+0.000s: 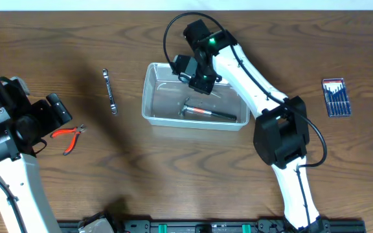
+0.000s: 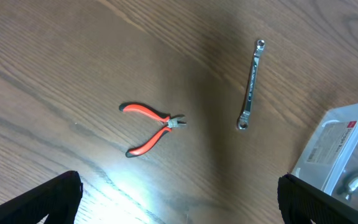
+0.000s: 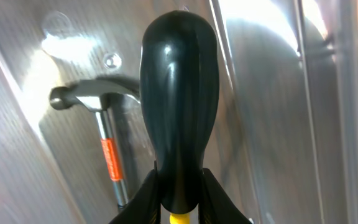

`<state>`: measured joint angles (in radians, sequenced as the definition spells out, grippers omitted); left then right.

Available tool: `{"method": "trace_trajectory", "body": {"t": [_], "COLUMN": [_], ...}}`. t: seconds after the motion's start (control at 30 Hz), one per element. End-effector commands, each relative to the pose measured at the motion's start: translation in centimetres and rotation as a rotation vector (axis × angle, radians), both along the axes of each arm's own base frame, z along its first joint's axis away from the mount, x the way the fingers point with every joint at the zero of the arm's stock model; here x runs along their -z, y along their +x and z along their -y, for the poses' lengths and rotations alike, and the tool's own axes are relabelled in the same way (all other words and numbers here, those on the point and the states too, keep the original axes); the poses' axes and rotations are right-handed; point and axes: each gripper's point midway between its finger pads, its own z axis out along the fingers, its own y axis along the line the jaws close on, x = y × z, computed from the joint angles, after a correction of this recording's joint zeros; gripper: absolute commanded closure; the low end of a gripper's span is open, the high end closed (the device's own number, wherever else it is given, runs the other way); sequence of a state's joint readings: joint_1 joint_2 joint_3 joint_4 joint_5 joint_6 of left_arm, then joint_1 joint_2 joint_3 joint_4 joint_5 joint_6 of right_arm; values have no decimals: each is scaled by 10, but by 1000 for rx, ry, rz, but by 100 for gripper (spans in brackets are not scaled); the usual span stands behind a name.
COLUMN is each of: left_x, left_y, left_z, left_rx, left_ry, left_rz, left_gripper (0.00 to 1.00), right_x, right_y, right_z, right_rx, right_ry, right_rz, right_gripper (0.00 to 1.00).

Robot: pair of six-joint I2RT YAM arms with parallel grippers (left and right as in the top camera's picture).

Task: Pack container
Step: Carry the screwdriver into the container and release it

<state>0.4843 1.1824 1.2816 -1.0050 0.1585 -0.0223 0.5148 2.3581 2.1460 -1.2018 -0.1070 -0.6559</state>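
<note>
The container's bottom beside the hammer (image 1: 206,113) is free. My right gripper needs to lower the black-handled tool into the clear container (image 1: 162,98) next, onto that part of the bottom.
The clear plastic container (image 1: 162,98) sits mid-table with a hammer (image 1: 206,113) lying in it. My right gripper (image 1: 203,80) hangs over the container's far side. In the right wrist view it (image 3: 179,194) is shut on a black-handled tool with a yellow part (image 3: 179,106), held above the container floor (image 3: 272,112) next to the hammer (image 3: 102,118). My left gripper (image 1: 52,123) is open and empty at the left, near the orange-handled pliers (image 1: 68,136). In the left wrist view its fingers (image 2: 179,205) are spread wide, with the pliers (image 2: 151,127) ahead and the container corner (image 2: 340,146) at the right.
A silver wrench (image 1: 110,92) lies left of the container and also shows in the left wrist view (image 2: 251,84). A pack of small screwdrivers (image 1: 336,97) lies at the far right. Bare wooden table lies between them.
</note>
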Motion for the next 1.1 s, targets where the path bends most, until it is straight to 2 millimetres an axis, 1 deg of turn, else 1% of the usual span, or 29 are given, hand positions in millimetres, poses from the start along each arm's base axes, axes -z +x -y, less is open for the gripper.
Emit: {"method": "trace_trajectory", "body": {"t": [0.0,0.1,0.13,0.17,0.33,0.47,0.5,0.57,0.6,0.63,0.7,0.73,0.83,0.87,0.9,0.93,0.97,1.0,1.03,1.07], "left_x": [-12,-13,-13,-13,-13,-14,-14,-15,-15,-15,-15,-15,-15,-15,-15,-15,-16,-17,-18,-20], "left_y": [4,4,4,4,4,3,3,3,3,3,3,3,3,3,3,3,4,4,3,3], "left_z": [1,1,1,0,1,1,1,1,1,2,2,2,2,2,2,3,5,6,7,7], "left_rx": [23,23,23,23,23,23,24,23,25,25,25,25,25,25,27,30,36,39,39,40], "left_ry": [16,16,16,16,16,17,18,18,17,16,16,16,16,16,14,10,4,2,3,5], "left_rz": [32,33,33,33,33,38,38,39,41,40,40,40,40,40,42,46,52,57,61,65], "left_gripper": [2,2,2,2,2,2,2,2,2,2,2,2,2,2,2,2,2,2,2,2], "right_x": [27,39,40,43,47,47,47,42,36,26,-1,-18,-86,-112,-137,-161,-178,-195,-207,-215], "right_y": [-4,-6,-6,-7,-8,-9,-9,-9,-8,-6,-1,2,16,21,27,34,40,44,48,49], "right_z": [5,6,6,6,6,8,8,8,7,7,9,11,28,38,52,71,90,114,142,169], "right_rx": [-1,0,0,-1,-1,5,5,4,10,20,26,33,76,112,170,255,336,432,529,621], "right_ry": [0,-11,-12,-14,-19,-22,-23,-19,-14,-10,-2,0,9,19,35,57,78,102,118,126], "right_rz": [-75,-98,-101,-105,-114,-120,-121,-115,-106,-89,-35,3,161,222,281,336,372,403,418,426], "right_gripper": [99,99,96,93,64,52,52,50,46,46,44,43,41,40,39,32,26,12,1,1]}}
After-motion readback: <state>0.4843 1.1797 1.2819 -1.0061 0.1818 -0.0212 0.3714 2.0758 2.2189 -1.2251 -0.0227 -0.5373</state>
